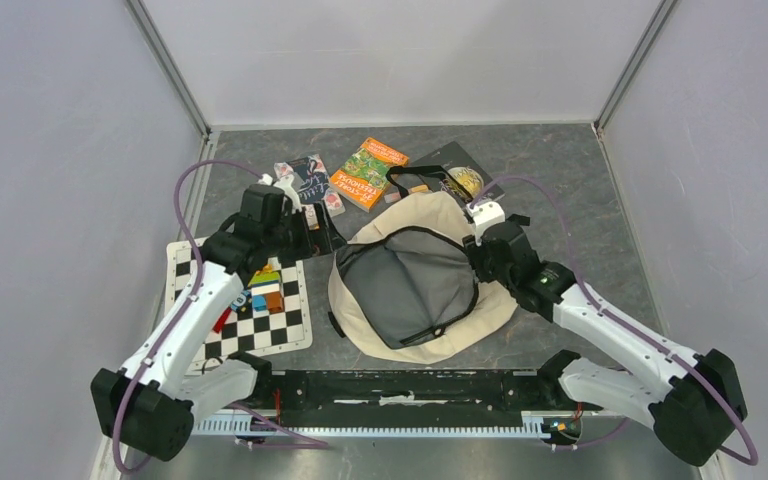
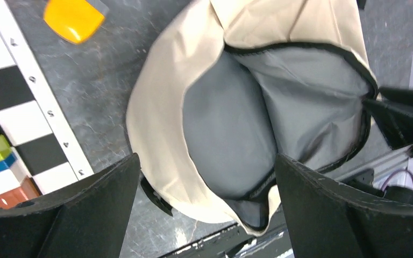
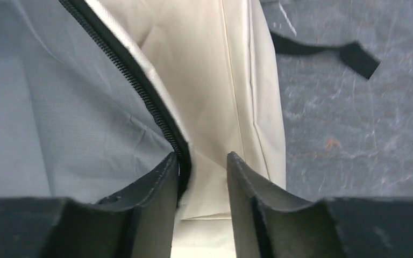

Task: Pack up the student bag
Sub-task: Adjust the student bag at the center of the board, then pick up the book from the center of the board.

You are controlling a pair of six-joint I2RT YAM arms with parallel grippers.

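I should lower my left gripper outward and left in the top view onto the dark booklet's edge opposite the orange book, as bare tabletop is beside it.
The student bag (image 1: 415, 285) is a cream backpack lying open in the middle of the table, its grey lining (image 2: 231, 118) facing up. My left gripper (image 1: 305, 230) is wide open and empty, hovering left of the bag over the mat's far edge; the left wrist view (image 2: 207, 161) looks down at the bag's opening. My right gripper (image 1: 473, 262) is at the bag's right rim. In the right wrist view (image 3: 203, 157) the jaws stand narrowly apart astride the black zipper edge (image 3: 140, 91), with cream fabric between them.
A black-and-white checkered mat (image 1: 250, 320) lies left of the bag with coloured blocks (image 1: 265, 288) on it. An orange book (image 1: 368, 172), a dark booklet (image 1: 305, 180) and a black item with a yellow disc (image 1: 460, 180) lie behind the bag. A yellow piece (image 2: 74, 19) lies by the mat.
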